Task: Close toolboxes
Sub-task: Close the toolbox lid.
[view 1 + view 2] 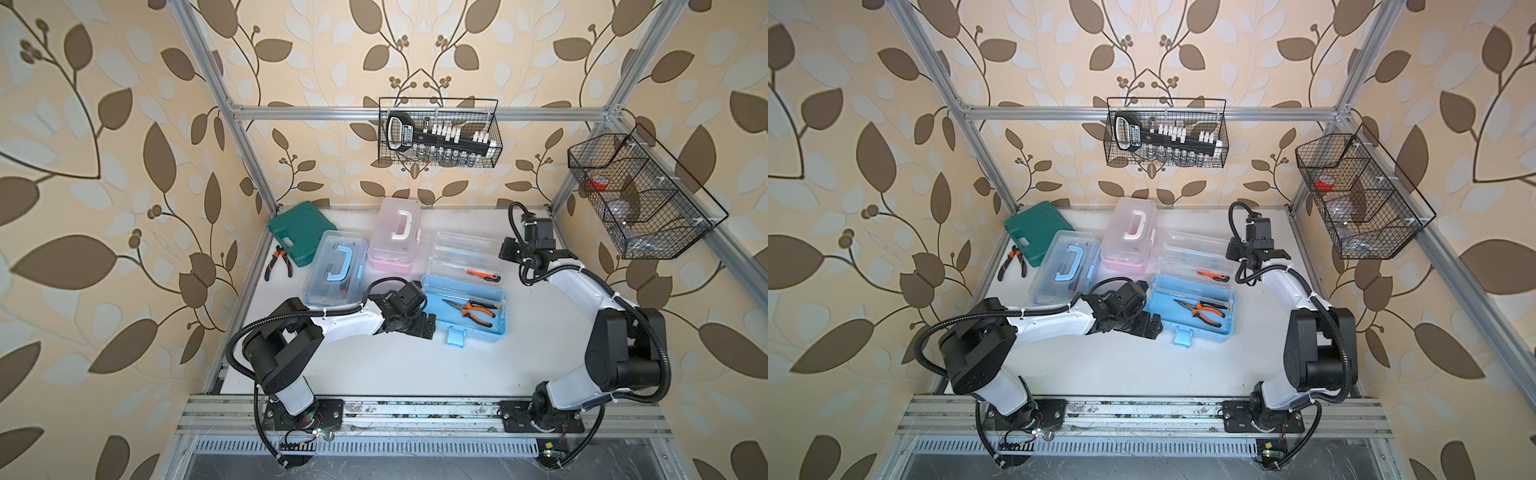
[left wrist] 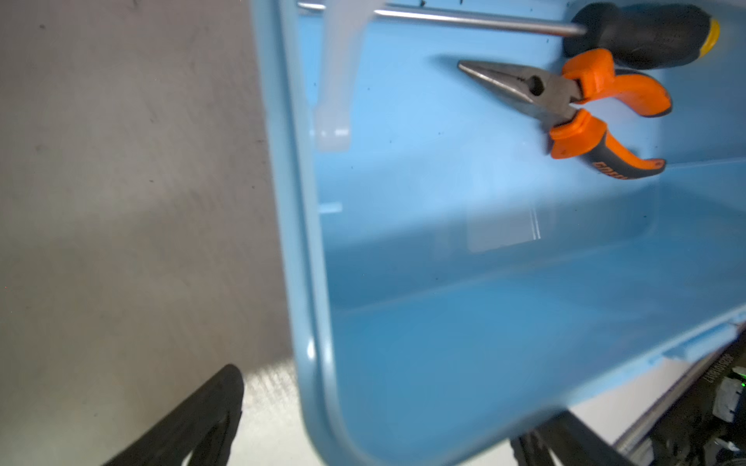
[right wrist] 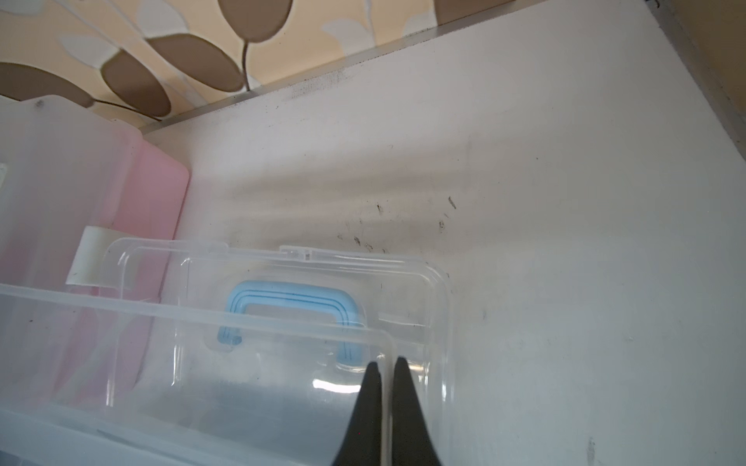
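Observation:
I will next use my right gripper to pull the clear tray's rim back over the open base's end [image 1: 500, 312] by the screwdriver handle and let go of it, because the toolbox's base is still uncovered.
Three toolboxes show in both top views. The light-blue one [image 1: 332, 270] at the left and the pink one [image 1: 395, 237] behind it have their lids down. The third, a light-blue base [image 1: 478, 332], stands open with orange pliers [image 2: 565, 105] and a screwdriver [image 2: 638, 36] inside. Its clear lid and tray [image 1: 461, 253] lie behind it. My left gripper [image 1: 424, 328] is open at the base's left end, its fingers [image 2: 193, 423] straddling the corner [image 2: 323, 363]. My right gripper [image 3: 385, 363] is shut on the clear tray's rim [image 3: 282, 322] at its right end.
A dark green case [image 1: 293, 232] and loose pliers [image 1: 279, 259] lie at the table's back left. An orange-handled tool [image 1: 482, 274] rests in the clear tray. Wire baskets hang on the back wall [image 1: 440, 133] and the right frame [image 1: 640, 199]. Aluminium posts stand at the back corners.

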Action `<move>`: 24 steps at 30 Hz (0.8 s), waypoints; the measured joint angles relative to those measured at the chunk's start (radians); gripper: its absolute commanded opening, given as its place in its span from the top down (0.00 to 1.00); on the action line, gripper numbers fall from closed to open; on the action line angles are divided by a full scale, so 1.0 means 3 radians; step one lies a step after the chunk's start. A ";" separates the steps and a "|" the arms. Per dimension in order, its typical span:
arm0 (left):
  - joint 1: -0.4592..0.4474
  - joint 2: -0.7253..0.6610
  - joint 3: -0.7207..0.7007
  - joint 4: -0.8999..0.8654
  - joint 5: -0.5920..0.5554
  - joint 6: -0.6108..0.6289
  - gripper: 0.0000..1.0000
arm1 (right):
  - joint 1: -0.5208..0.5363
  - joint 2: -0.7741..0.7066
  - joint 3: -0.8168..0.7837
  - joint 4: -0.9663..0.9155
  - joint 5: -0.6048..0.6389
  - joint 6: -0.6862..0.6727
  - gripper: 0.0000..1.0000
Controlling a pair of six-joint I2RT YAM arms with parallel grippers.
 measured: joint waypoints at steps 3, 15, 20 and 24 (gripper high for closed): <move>-0.0001 0.0041 0.0001 0.0000 0.0001 0.0001 0.01 | 0.0000 -0.0173 -0.0139 0.0009 -0.0011 0.0032 1.00; 0.0003 0.0225 0.0216 -0.0247 -0.0125 0.0027 0.01 | 0.0365 -0.0947 -0.0666 -0.0001 0.0333 0.0245 1.00; 0.0004 0.0280 0.0290 -0.0338 -0.0226 0.0027 0.01 | 0.0519 -0.1256 -0.0924 -0.0034 0.0516 0.0351 1.00; 0.0005 0.0318 0.0340 -0.0387 -0.0264 0.0029 0.01 | 0.0610 -0.1423 -0.1109 -0.0067 0.0599 0.0443 0.98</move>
